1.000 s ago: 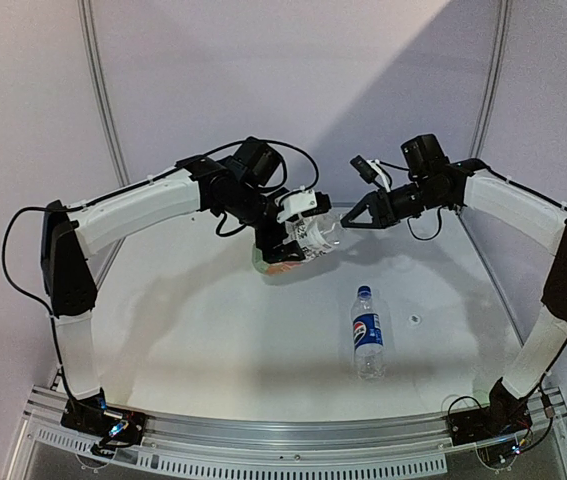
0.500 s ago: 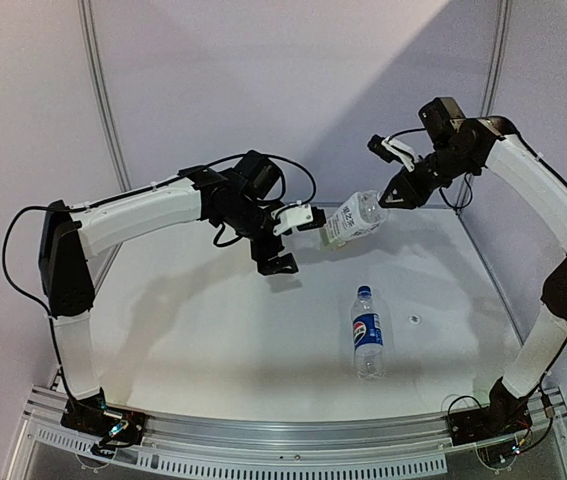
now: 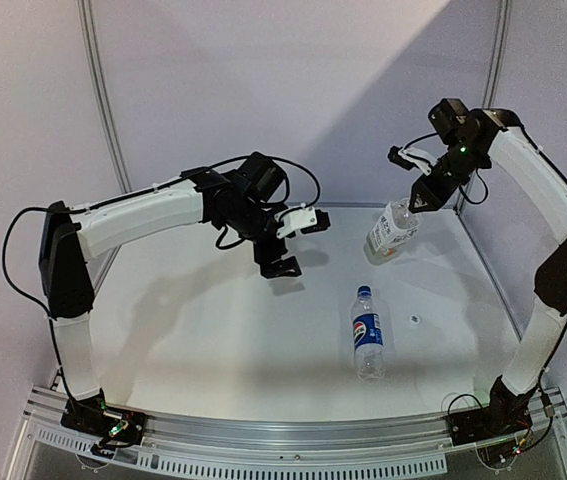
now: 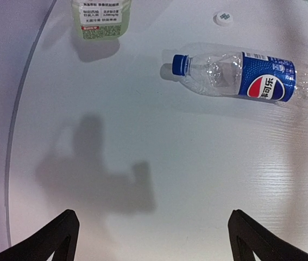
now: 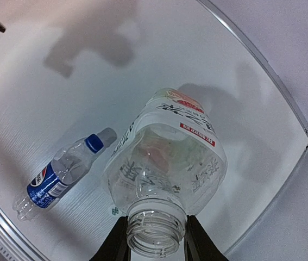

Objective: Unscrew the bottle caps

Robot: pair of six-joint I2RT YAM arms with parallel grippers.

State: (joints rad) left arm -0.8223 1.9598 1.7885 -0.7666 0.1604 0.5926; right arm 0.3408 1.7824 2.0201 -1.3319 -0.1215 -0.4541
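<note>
I need to lower the wider bottle [image 3: 391,231] next with my right gripper and tilt it upright onto the bare tabletop beyond the blue cap [image 3: 363,291] to let go of it, because the top of the bottle is open.
My right gripper [image 3: 420,197] is shut on the threaded neck of the wider bottle [image 3: 391,231] and holds it above the table at the back right. In the right wrist view the bottle [image 5: 164,157] hangs from my gripper [image 5: 155,239], and its mouth is open with no cap on. The slim Pepsi bottle [image 3: 366,333] lies on the table with its blue cap [image 3: 363,291] on. The white cap [image 3: 415,320] lies loose to the right of it. My left gripper [image 3: 296,245] is open and empty, left of the wider bottle. In the left wrist view the Pepsi bottle [image 4: 251,76], the blue cap [image 4: 180,63] and the white cap [image 4: 222,18] show.
The rectangular white table [image 3: 213,330] has a metal rim, with purple walls close behind and at the sides. A metal rail [image 3: 283,440] runs along the near edge between the arm bases.
My left gripper has let go of the wider bottle and opened. My right gripper has carried the bottle by its neck to the right, away from the left gripper.
</note>
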